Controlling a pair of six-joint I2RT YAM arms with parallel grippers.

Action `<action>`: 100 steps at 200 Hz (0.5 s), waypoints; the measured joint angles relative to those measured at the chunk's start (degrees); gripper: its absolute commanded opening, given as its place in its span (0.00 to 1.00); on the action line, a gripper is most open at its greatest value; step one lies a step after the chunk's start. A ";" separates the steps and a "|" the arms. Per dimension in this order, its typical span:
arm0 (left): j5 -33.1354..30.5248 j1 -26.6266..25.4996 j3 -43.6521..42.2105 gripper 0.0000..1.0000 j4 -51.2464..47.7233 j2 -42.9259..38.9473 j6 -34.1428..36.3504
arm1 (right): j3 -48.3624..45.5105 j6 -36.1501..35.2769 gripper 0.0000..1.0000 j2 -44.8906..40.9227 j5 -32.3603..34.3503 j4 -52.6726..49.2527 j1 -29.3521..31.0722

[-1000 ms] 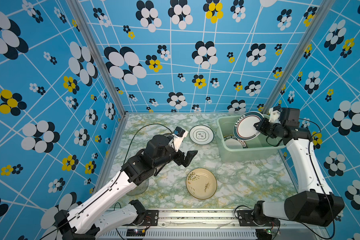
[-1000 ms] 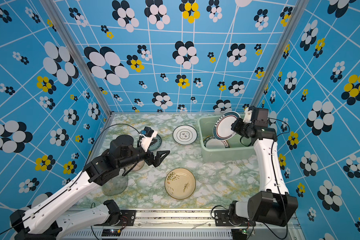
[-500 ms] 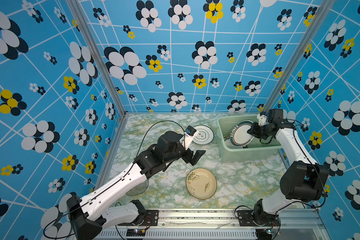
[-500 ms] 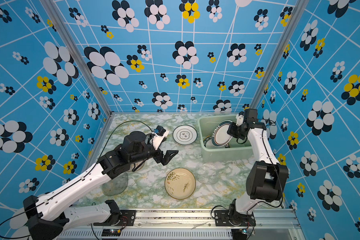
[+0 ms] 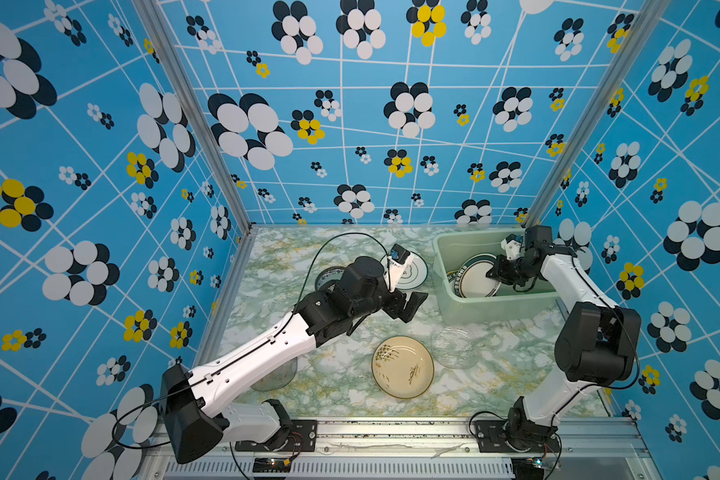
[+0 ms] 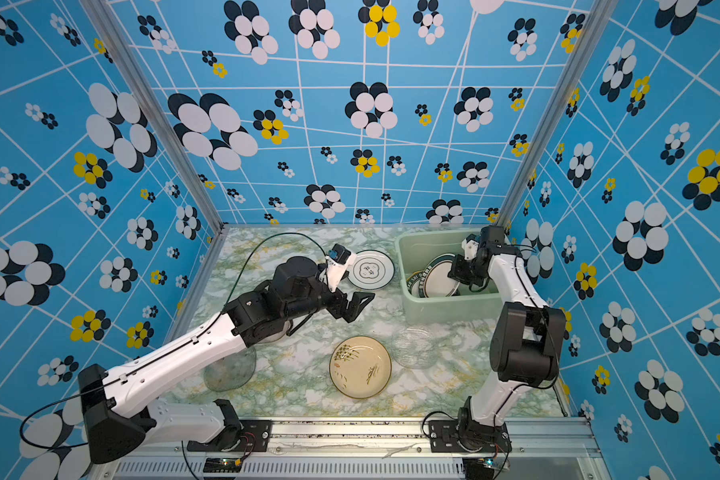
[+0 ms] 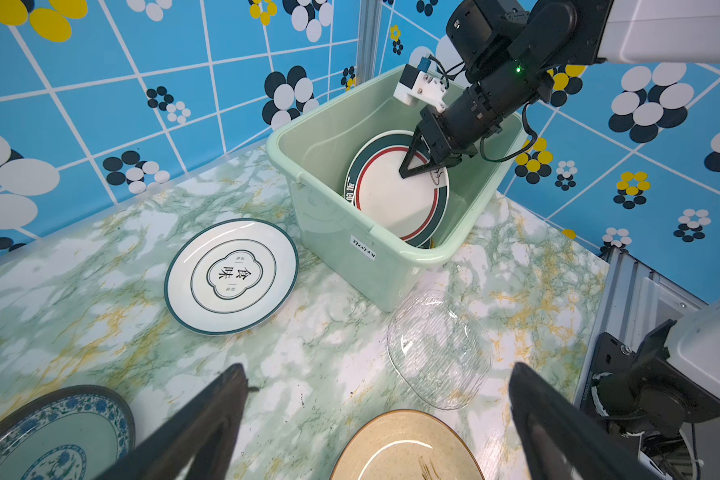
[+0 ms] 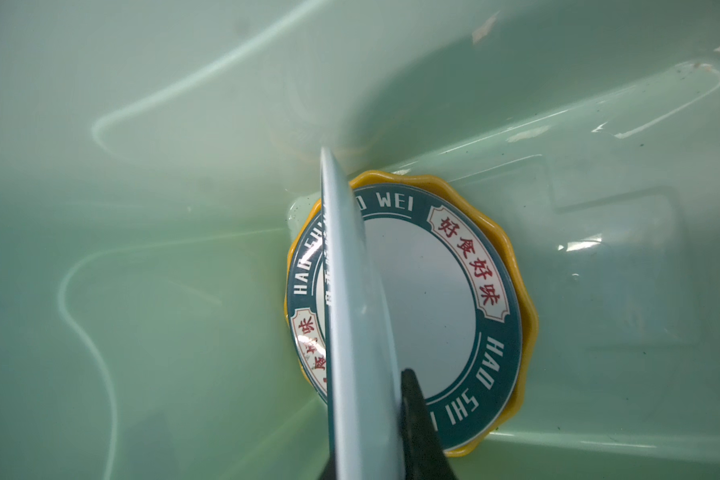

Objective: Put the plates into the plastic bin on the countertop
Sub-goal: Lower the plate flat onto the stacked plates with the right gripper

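Next, my right gripper lowers the tilted white plate deeper into the bin. It then releases the plate's edge onto the green-banded lettered plate, since that stack lies beneath.
My right gripper reaches into the pale green plastic bin and is shut on the edge of a white plate with a green rim and red ring, held tilted on edge. Below it in the bin lies a green-banded lettered plate on a yellow scalloped one. My left gripper hovers open and empty over the countertop, left of the bin. Near it lie a white lettered plate, a blue-patterned plate, a beige plate and a clear glass plate.
Another clear glass plate lies partly under my left forearm at the front left. Blue flowered walls close in the countertop on three sides. A metal rail with both arm bases runs along the front edge.
My right gripper has brought the green-rimmed plate lower into the bin. My left gripper has moved right, toward the bin, still open.
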 measured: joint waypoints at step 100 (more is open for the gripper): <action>-0.79 0.00 1.68 0.99 -0.83 1.92 0.46 | 0.85 0.50 0.18 2.78 1.40 -0.33 0.26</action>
